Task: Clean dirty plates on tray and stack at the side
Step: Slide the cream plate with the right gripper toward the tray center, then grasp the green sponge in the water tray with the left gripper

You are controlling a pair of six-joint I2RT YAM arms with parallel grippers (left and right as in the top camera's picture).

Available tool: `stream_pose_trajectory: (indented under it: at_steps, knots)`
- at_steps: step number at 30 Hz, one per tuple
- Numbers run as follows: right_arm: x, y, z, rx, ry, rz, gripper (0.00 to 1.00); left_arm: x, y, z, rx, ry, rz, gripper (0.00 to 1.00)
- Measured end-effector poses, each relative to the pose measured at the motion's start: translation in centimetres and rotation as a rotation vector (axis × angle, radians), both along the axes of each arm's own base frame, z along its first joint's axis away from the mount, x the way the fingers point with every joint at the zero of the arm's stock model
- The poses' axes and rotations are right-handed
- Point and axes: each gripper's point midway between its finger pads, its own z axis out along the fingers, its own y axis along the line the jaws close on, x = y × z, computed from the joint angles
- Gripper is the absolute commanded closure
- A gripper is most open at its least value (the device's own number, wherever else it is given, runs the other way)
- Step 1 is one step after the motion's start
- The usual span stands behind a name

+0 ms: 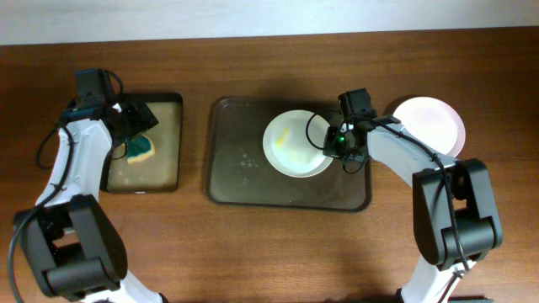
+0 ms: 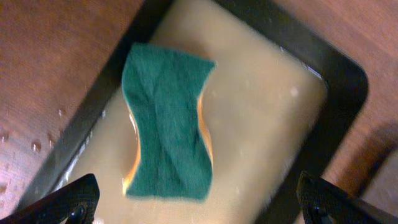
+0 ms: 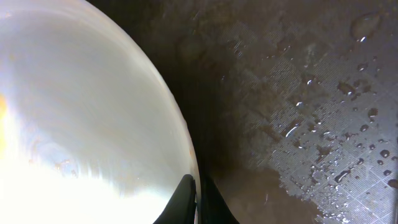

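Note:
My left gripper should next lower its open fingers into the small black tray and close on the sponge [image 1: 141, 150].
A white plate [image 1: 295, 143] with a yellow smear sits on the dark tray [image 1: 244, 168]. My right gripper [image 1: 341, 143] is shut on that plate's right rim; in the right wrist view the fingers [image 3: 198, 200] pinch the rim of the plate [image 3: 81, 112] over the wet tray [image 3: 298, 93]. A second pale plate [image 1: 434, 122] lies on the table right of the tray. A third plate is not in view. My left gripper [image 1: 135, 126] is open over the green and yellow sponge [image 1: 141, 150]; in the left wrist view the sponge [image 2: 168, 121] lies just ahead of the spread fingers [image 2: 199, 202].
The sponge lies in a small black tray with a tan inside [image 1: 164, 147], left of the dark tray; it also shows in the left wrist view [image 2: 261, 124]. Water drops lie on the dark tray's floor. Wooden table [image 1: 253, 252] all round.

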Motion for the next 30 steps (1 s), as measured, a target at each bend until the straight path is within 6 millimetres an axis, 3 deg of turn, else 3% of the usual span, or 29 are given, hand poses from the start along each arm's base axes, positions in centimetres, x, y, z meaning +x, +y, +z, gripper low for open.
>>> stream_pose_trajectory:
  at_steps: [3,5,9,10,12,13,14,16,21,24,27,28,30]
  knots:
    - [-0.2,0.1,0.0,0.000,0.008,0.001,0.96,1.4,0.8,-1.6,0.032,-0.017,0.011,0.01]
    - [-0.3,0.1,0.0,-0.001,0.011,0.001,0.96,1.8,1.1,-3.7,0.036,0.012,0.016,0.05]
    - [-0.3,0.1,0.0,-0.002,0.015,0.002,0.96,1.1,1.1,-7.6,0.028,0.096,0.017,0.08]
    - [-0.3,0.1,0.0,-0.002,0.015,0.003,0.96,1.0,1.1,-8.0,0.026,0.108,0.017,0.14]
    - [-0.3,0.1,0.0,-0.002,0.015,0.002,0.96,0.9,1.1,-8.2,0.026,0.113,0.014,0.46]
    - [-0.3,0.1,0.0,-0.002,0.016,0.003,0.96,0.9,1.1,-8.2,0.024,0.111,0.018,0.57]
    - [-0.4,0.1,0.0,-0.002,0.017,0.003,0.96,1.0,1.1,-8.2,0.026,0.109,0.017,0.78]
    - [-0.4,0.1,0.0,-0.002,0.019,0.003,0.96,1.2,1.2,-8.1,0.032,0.101,0.017,1.00]
    - [-0.4,0.1,0.0,-0.002,0.021,0.004,0.96,1.1,1.2,-8.0,0.033,0.109,0.017,1.00]
    - [-0.5,0.1,0.0,-0.001,0.021,0.004,0.96,0.7,1.2,-7.0,0.033,0.109,0.017,1.00]
    - [-0.5,0.1,0.0,0.000,0.023,0.003,0.96,0.1,1.0,-2.8,0.039,0.060,0.017,1.00]
    - [-0.5,0.1,0.0,0.000,0.022,0.004,0.96,-0.3,0.9,0.0,0.046,0.021,0.017,1.00]
    - [-0.5,0.1,0.0,0.000,0.022,0.004,0.96,-0.6,0.8,3.5,0.057,-0.048,0.018,1.00]
